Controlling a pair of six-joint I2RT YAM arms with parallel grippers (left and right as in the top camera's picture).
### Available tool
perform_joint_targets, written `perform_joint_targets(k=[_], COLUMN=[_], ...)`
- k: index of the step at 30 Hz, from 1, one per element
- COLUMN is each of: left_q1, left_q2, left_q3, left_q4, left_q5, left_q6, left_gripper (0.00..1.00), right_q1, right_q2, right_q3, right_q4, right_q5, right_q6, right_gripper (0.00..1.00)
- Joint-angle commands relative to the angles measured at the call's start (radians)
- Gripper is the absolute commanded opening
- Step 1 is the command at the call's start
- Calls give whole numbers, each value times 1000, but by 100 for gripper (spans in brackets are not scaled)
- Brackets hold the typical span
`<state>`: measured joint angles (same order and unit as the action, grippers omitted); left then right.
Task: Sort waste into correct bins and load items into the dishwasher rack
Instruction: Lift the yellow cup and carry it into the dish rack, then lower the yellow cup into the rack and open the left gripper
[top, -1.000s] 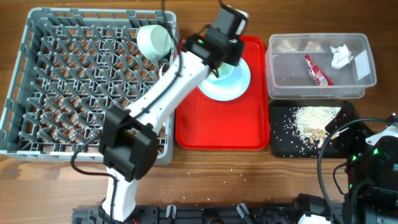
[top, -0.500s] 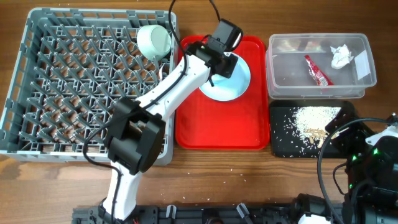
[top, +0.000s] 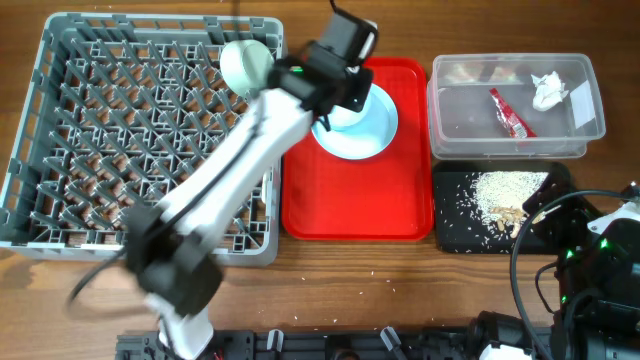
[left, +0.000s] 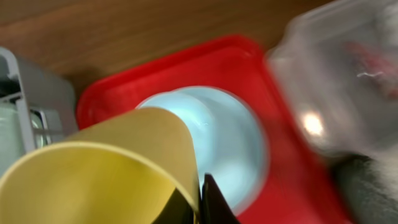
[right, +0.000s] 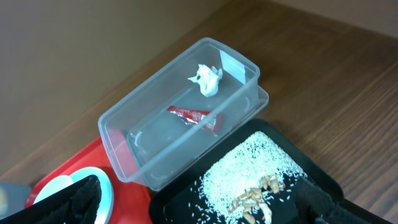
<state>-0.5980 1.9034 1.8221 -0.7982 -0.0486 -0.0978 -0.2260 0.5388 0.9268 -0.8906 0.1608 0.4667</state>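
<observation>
The left gripper will next swing from the red tray (top: 350, 215) over the dishwasher rack's wires beside the pale green bowl, which are empty, then lower the yellow cup and release it.
My left gripper (top: 335, 80) is shut on the small yellow cup (left: 106, 168), which it holds above the far left of the red tray (top: 350, 215). The light blue plate (top: 358, 128) lies on that tray below it and also shows in the left wrist view (left: 233, 140). The pale green bowl (top: 247, 64) sits in the grey dishwasher rack (top: 60, 215). The clear tub (top: 455, 115) holds the white napkin (top: 547, 90) and red wrapper (top: 510, 112). The black tray (top: 455, 225) holds rice crumbs (top: 505, 188). My right gripper (right: 199, 190) is open above it. Fork and spoon are out of view.
The rack's near right corner (top: 262, 240) stands against the red tray. The tub (right: 124, 134) sits behind the black tray (right: 186, 208), both right of the red tray. A few crumbs lie on the wooden table (top: 400, 290). My right arm (top: 600, 260) fills the near right corner.
My left gripper has moved left and back from over the blue plate toward the rack's corner, carrying the yellow cup. The right arm has not moved.
</observation>
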Motion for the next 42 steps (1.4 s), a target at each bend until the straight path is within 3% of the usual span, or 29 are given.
perform_joint_targets(k=[1, 5, 7, 8, 13, 19, 23, 26, 29, 32, 33, 37, 42], left_q1=[75, 298, 424, 481, 697, 804, 821, 835, 861, 873, 873, 859, 798], left_q2=[-293, -335, -264, -220, -6, 207, 260, 276, 278, 279, 279, 279, 290], left_q3=[43, 42, 27, 3, -118, -171, -171, -171, -171, -171, -171, -171, -171], left_q4=[-133, -380, -465, -483, -489, -428, -382, -357, -349, -325, -318, -323, -283], left_q5=[291, 573, 869, 1004, 1265, 1373, 1365, 1289, 1124, 1109, 1110, 1300, 1308], left_q6=[-71, -51, 80, 142, 269, 304, 304, 300, 296, 297, 296, 270, 270], left_gripper=[4, 4, 4, 4, 4, 4, 4, 4, 4, 9, 5, 4, 4], right_q1=[-3, -3, -3, -3, -3, -3, -3, -3, -3, -3, -3, -3, -3], right_q2=[-4, -4, -4, -4, -4, -4, -4, -4, -4, -4, -4, -4, -4], right_q3=[8, 8, 8, 8, 8, 8, 8, 8, 8, 8, 8, 8, 8], right_q4=[2, 2, 2, 2, 2, 2, 2, 3, 2, 2, 2, 2, 2], right_q5=[-5, -5, -5, -5, -5, -5, -5, -5, -5, -5, -5, -5, -5], right_q6=[6, 6, 6, 6, 6, 6, 6, 6, 6, 6, 6, 6, 6], right_gripper=[100, 100, 100, 100, 100, 100, 100, 100, 100, 100, 100, 100, 100])
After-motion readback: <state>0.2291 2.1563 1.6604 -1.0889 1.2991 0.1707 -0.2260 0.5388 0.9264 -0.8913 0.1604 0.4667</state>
